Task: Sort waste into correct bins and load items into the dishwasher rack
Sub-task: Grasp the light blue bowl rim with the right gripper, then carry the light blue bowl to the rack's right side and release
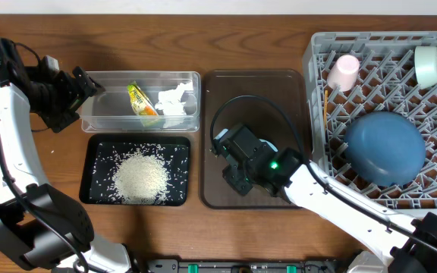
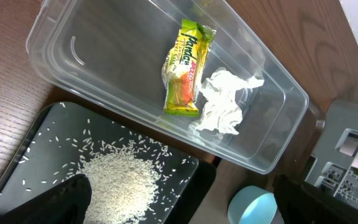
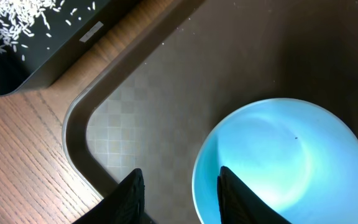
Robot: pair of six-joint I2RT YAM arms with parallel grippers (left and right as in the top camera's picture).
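My right gripper has the bowl's near rim lined up below the gap between its open fingers, so I need to lower it over that rim and then bring the fingers together.
The white and light-blue bowl (image 3: 291, 162) stands on the brown serving tray (image 3: 166, 93). My right gripper (image 3: 179, 180) is open and hovers above the bowl's near rim, the rim below the gap between its fingers, gripping nothing. In the overhead view this gripper (image 1: 237, 180) hides the bowl. My left gripper (image 1: 89, 85) hangs wide open and empty by the left end of the clear tub (image 1: 101, 114). The tub holds the snack wrapper (image 2: 185, 68) and the tissue (image 2: 225, 102). Rice (image 1: 139, 176) lies heaped in the black tray (image 1: 89, 174). In the rack (image 1: 313, 61) are the blue bowl (image 1: 384, 148), pink cup (image 1: 345, 72) and mint bowl (image 1: 429, 65).
The brown serving tray (image 1: 218, 91) lies between the two bins and the rack, which fills the right side. Bare wooden table (image 1: 241, 30) runs along the back. The right arm's white link (image 1: 340, 201) crosses the front right.
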